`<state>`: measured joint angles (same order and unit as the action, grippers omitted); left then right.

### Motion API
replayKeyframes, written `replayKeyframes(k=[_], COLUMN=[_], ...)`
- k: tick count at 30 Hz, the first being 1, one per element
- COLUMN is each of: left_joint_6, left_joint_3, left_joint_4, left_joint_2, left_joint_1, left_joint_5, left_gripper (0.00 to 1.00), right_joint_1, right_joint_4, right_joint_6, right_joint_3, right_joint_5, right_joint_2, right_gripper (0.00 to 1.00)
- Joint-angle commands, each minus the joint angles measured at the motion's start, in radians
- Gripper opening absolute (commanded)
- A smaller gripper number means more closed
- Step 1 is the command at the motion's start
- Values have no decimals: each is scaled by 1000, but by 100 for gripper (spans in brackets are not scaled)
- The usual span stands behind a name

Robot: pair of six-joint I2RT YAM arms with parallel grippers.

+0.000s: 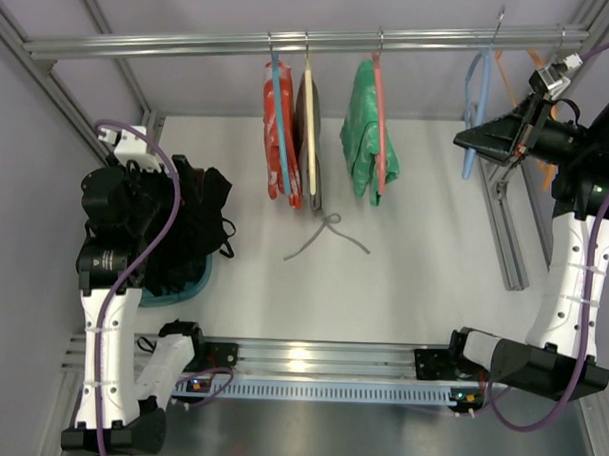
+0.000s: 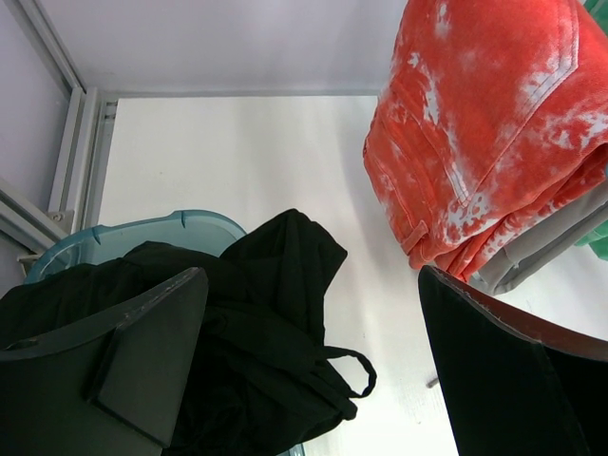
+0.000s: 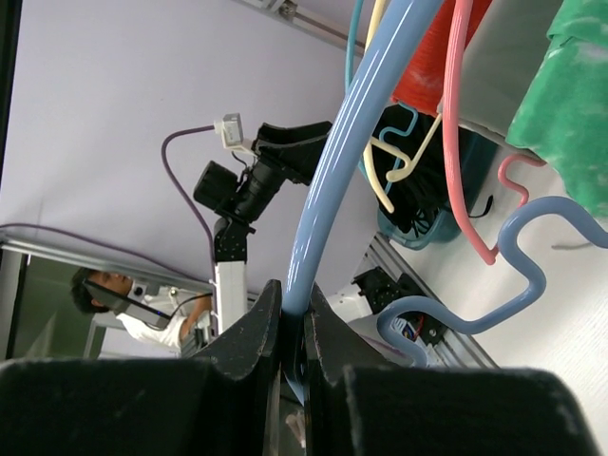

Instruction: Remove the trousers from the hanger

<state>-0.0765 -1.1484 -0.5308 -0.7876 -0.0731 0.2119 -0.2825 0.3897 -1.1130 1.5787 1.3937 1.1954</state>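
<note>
I need to lower the hook of the bare light blue hanger (image 1: 476, 114) onto the bar beside the orange hanger with my right gripper, and I should release it there.
The black trousers (image 1: 203, 224) lie bunched in a teal basket (image 1: 195, 282) at the table's left, off any hanger. In the left wrist view the trousers (image 2: 275, 313) spill over the basket rim (image 2: 161, 228), with a thin cord loop at their right. My left gripper (image 1: 191, 189) hovers just over them, open and empty, jaws wide apart (image 2: 313, 380). The bare light blue hanger (image 1: 476, 114) is held up at the rail's far right, its hook not yet resting on the rail. My right gripper (image 1: 470, 142) is shut on its smooth arm, near the end; the right wrist view shows the gripper (image 3: 294, 332) clamping the blue hanger's bar (image 3: 347, 152).
On the rail (image 1: 191, 46) hang a red garment (image 1: 280, 137) on a blue hanger, a grey garment (image 1: 309, 148) and a green garment (image 1: 363, 140) on a pink hanger. An orange hanger (image 1: 510, 85) hangs behind the right gripper. A grey cord (image 1: 324, 234) lies mid-table.
</note>
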Motion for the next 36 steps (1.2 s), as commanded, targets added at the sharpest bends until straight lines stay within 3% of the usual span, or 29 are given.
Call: replayKeyframes(k=[1, 21, 25, 27, 30, 36], left_joint_6=[12, 37, 30, 27, 29, 29], left_joint_3=[-1, 35, 33, 36, 39, 42], left_joint_4=[54, 52, 54, 54, 52, 49], left_joint_2=[11, 42, 41, 41, 44, 45], left_joint_1=[1, 1, -1, 1, 1, 1], left_joint_5=[-6, -20, -17, -17, -20, -9], left_gripper=[98, 98, 98, 98, 98, 98], right_joint_1=[-27, -141, -159, -161, -164, -170], right_joint_4=[-42, 20, 28, 23, 18, 52], right_joint_6=[15, 39, 47, 47, 51, 114], right_joint_3=[53, -39, -69, -81, -80, -49], right_joint_5=[22, 24, 22, 22, 25, 1], right_joint_2=[6, 35, 24, 17, 4, -40], right_gripper=[0, 0, 4, 10, 28, 71])
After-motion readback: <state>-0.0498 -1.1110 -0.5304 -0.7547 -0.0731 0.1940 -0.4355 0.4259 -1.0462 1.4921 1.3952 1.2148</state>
